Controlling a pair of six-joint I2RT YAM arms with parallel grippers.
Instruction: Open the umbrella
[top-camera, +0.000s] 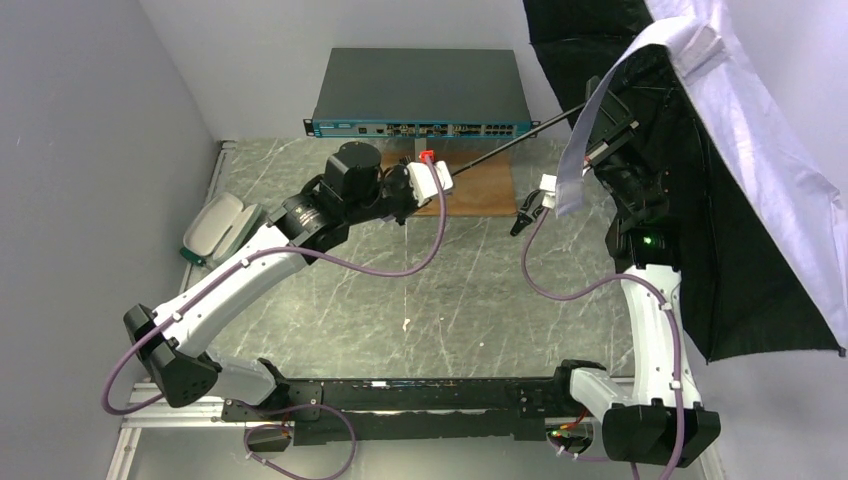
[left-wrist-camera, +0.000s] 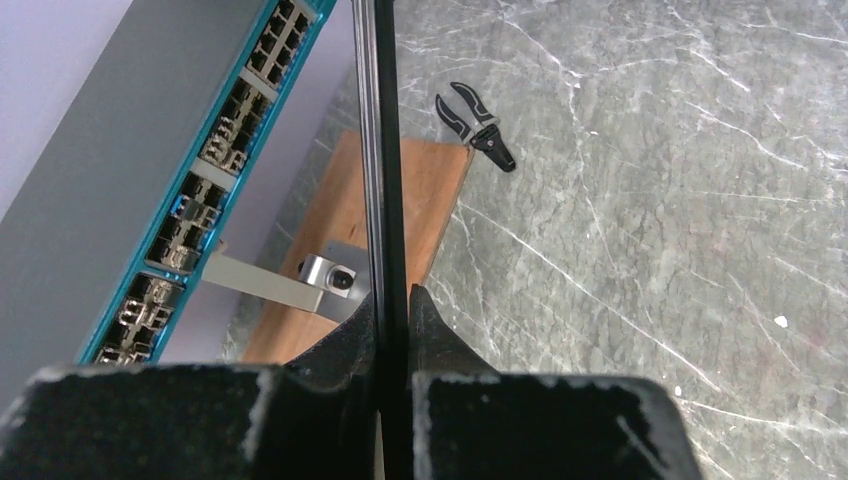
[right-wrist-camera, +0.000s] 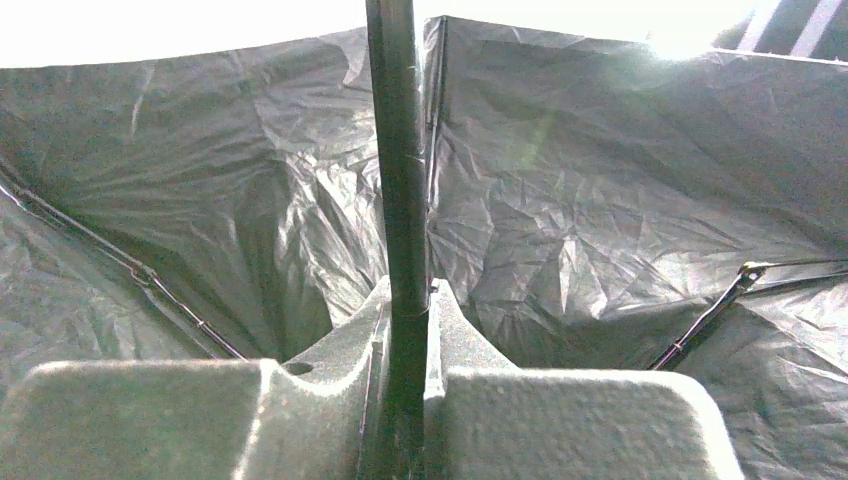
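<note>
The right gripper slides along the umbrella's pole toward the crinkled black lining next, then lets go of the pole. That lining lies ahead of its fingers with bent ribs.
The umbrella stands spread at the right, black lining toward the arms and pale outer fabric along its far edge. Its thin dark shaft slants down-left from the canopy to my left gripper. In the left wrist view, the left gripper is shut on the shaft, which runs straight up between the fingers. My right gripper is shut on the shaft further up, under the crinkled black lining with its ribs spread. In the top view the canopy edge and a hanging pale strap largely hide the right gripper.
A grey network switch sits at the back, with a wooden board in front of it. Black pruning shears lie just past the board. A pale grey-green case lies by the left wall. A metal bracket rests on the board.
</note>
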